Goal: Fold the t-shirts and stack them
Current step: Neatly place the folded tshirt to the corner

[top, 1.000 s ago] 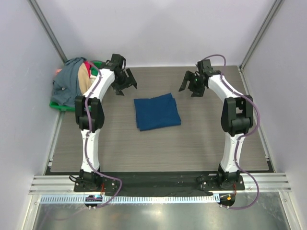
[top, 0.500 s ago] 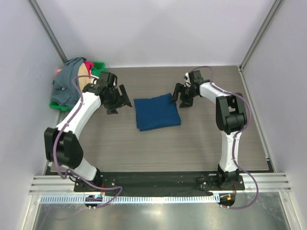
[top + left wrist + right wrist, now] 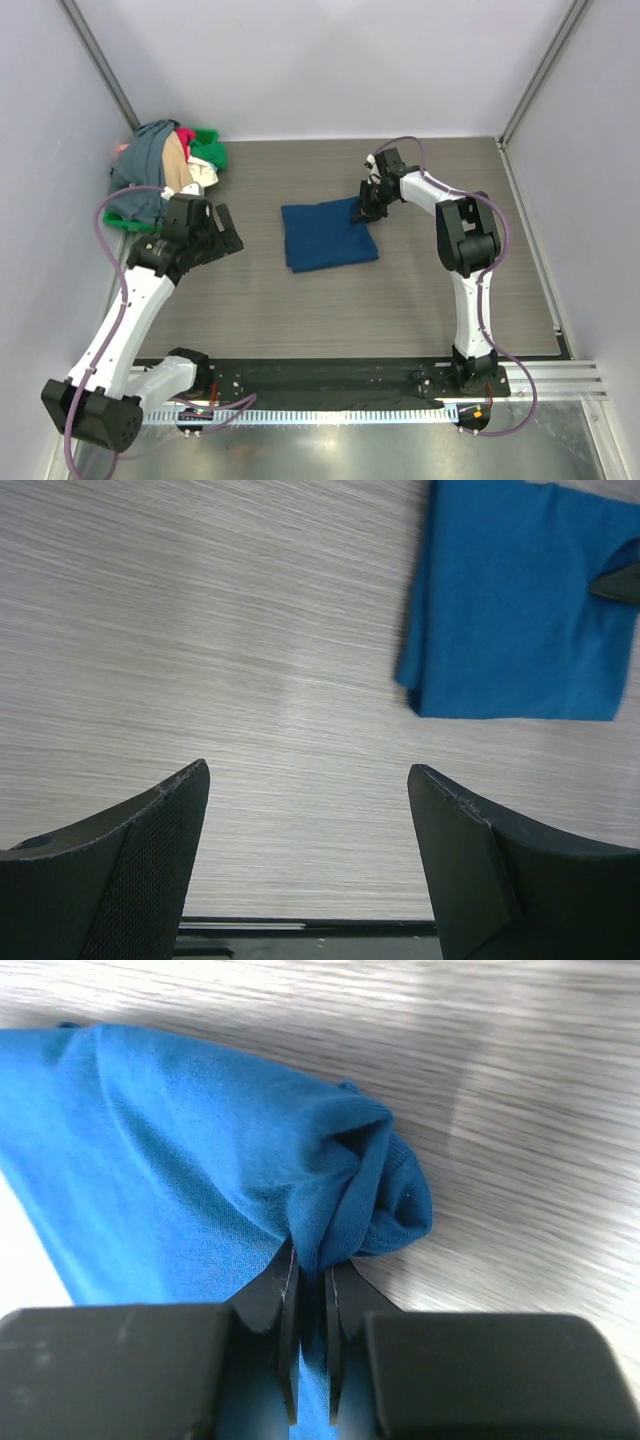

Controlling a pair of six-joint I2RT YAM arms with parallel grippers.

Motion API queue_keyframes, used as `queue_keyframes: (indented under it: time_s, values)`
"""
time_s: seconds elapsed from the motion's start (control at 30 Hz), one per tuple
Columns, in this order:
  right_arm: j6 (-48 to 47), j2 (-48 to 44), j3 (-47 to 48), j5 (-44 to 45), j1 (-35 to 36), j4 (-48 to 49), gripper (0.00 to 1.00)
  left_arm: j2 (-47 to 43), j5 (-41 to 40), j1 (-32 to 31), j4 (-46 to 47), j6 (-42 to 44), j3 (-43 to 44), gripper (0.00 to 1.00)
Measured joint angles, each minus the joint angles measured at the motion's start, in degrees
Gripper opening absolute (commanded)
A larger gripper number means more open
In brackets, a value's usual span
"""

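Observation:
My right gripper will next carry the blue t-shirt (image 3: 325, 235) outward, to the right in the top view, to the bare far corner of the table and let go of the t-shirt's bunched fold.
A folded navy blue t-shirt (image 3: 325, 235) lies flat in the middle of the table. My right gripper (image 3: 365, 212) is at its far right corner, shut on a bunched fold of the blue cloth (image 3: 340, 1190), which is pinched between the jaws of the right gripper (image 3: 310, 1260). My left gripper (image 3: 222, 235) hovers over bare table left of the shirt, open and holding nothing. In the left wrist view the left gripper (image 3: 305, 770) frames wood grain, with the blue t-shirt (image 3: 510, 610) at the upper right. A heap of other t-shirts (image 3: 160, 170), grey, tan, pink and green, sits at the back left.
The heap rests on a green tray (image 3: 118, 218) against the left wall. White walls with metal posts close the table on three sides. A black rail (image 3: 320, 375) runs along the near edge by the arm bases.
The right gripper came down to the shirt's far right corner and closed on it. The left arm swung from beside the heap toward the near left and stayed open.

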Motion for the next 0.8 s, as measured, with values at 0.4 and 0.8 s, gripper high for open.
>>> queue_keyframes:
  time_s: [0.4, 0.8]
  values:
    - [-7.41, 0.07, 10.71, 21.66, -10.36, -14.91, 0.01, -13.18, -2.91, 0.00, 0.04, 2.47, -10.84, 0.81]
    - [-16.31, 6.56, 30.69, 36.61, -21.84, -18.03, 0.01, -12.68, -1.73, -0.17, 0.26, 2.64, -11.32, 0.80]
